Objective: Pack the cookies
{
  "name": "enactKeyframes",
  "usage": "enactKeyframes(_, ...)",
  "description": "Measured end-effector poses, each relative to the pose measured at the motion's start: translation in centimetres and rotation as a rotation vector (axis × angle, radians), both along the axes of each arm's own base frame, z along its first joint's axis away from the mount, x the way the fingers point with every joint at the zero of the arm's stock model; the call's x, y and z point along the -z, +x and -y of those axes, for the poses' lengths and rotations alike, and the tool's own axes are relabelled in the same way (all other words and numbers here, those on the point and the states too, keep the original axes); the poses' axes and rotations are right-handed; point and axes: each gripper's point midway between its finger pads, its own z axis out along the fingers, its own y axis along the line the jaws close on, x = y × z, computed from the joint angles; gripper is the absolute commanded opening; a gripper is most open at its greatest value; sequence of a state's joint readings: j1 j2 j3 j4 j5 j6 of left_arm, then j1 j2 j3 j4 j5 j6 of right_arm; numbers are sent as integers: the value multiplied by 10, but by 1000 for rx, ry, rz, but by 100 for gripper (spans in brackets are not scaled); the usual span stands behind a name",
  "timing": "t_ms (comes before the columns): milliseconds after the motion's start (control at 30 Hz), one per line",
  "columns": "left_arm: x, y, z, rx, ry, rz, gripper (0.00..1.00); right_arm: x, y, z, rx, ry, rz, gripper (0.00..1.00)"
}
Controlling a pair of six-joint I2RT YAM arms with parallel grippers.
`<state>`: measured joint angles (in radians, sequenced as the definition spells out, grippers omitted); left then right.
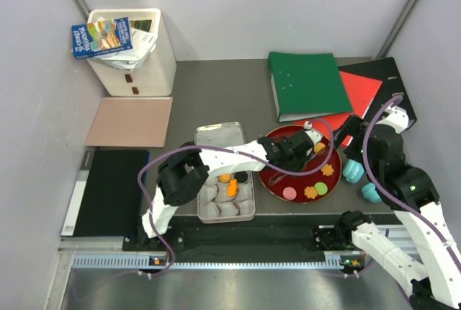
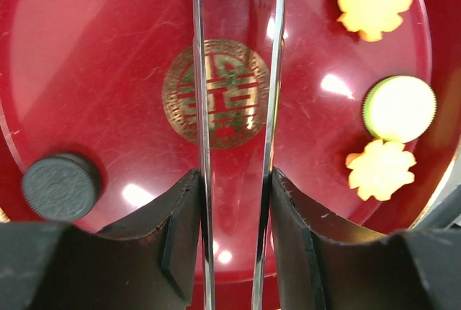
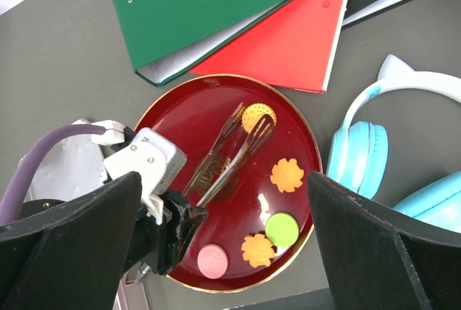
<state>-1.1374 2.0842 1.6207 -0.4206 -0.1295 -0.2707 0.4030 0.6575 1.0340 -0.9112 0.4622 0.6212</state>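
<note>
My left gripper will lift off the plate and move over the tin's corner cup (image 1: 210, 179) beside an orange cookie to release the round, since the tin (image 1: 248, 213) has empty cups.
A red plate (image 1: 288, 180) holds cookies: an orange round (image 3: 258, 117), two orange flowers (image 3: 287, 174) (image 3: 258, 250), a green one (image 3: 282, 230) and a pink one (image 3: 212, 261). The left wrist view also shows a black round (image 2: 60, 186) on the plate (image 2: 94, 50). My left gripper (image 1: 295, 150) is shut on metal tongs (image 3: 227, 148), whose tips reach the orange round. A tin (image 1: 248, 213) of white paper cups holds orange cookies (image 1: 232, 187). My right gripper (image 3: 223, 180) is open and empty above the plate.
Turquoise headphones (image 1: 354, 171) lie right of the plate. Green (image 1: 308, 83) and red (image 1: 360, 94) folders lie behind it. The tin's lid (image 1: 220, 135) lies behind the tin. A white bin with books (image 1: 140, 50), a brown board (image 1: 131, 121) and a black board (image 1: 108, 191) are on the left.
</note>
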Motion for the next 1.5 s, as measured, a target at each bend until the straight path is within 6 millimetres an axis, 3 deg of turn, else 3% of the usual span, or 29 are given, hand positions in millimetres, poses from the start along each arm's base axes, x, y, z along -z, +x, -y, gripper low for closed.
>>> enactKeyframes(167,-16,5,-19,-38,13,32,30,-1,3,-2,-4,5,6,97)
enactKeyframes(467,-106,5,-70,-124,-83,140,28,-3,16,-13,-22,34,13,97)
enactKeyframes(600,-129,0,-96,-162,-83,168,27,-4,20,-17,-31,47,16,97)
enactKeyframes(767,-149,-12,-148,-244,-36,184,25,7,27,-23,-42,46,-5,97)
enactKeyframes(967,-182,-38,-224,-412,-64,171,14,46,32,-30,-62,30,-90,96)
enactKeyframes(1067,-189,-52,-254,-485,-70,141,13,57,35,-35,-77,30,-121,97)
enactKeyframes(1233,-177,-72,-291,-559,44,70,9,57,41,-40,-96,32,-116,97)
enactKeyframes(1500,-188,-85,-284,-584,-2,-28,9,65,44,-43,-101,34,-115,97)
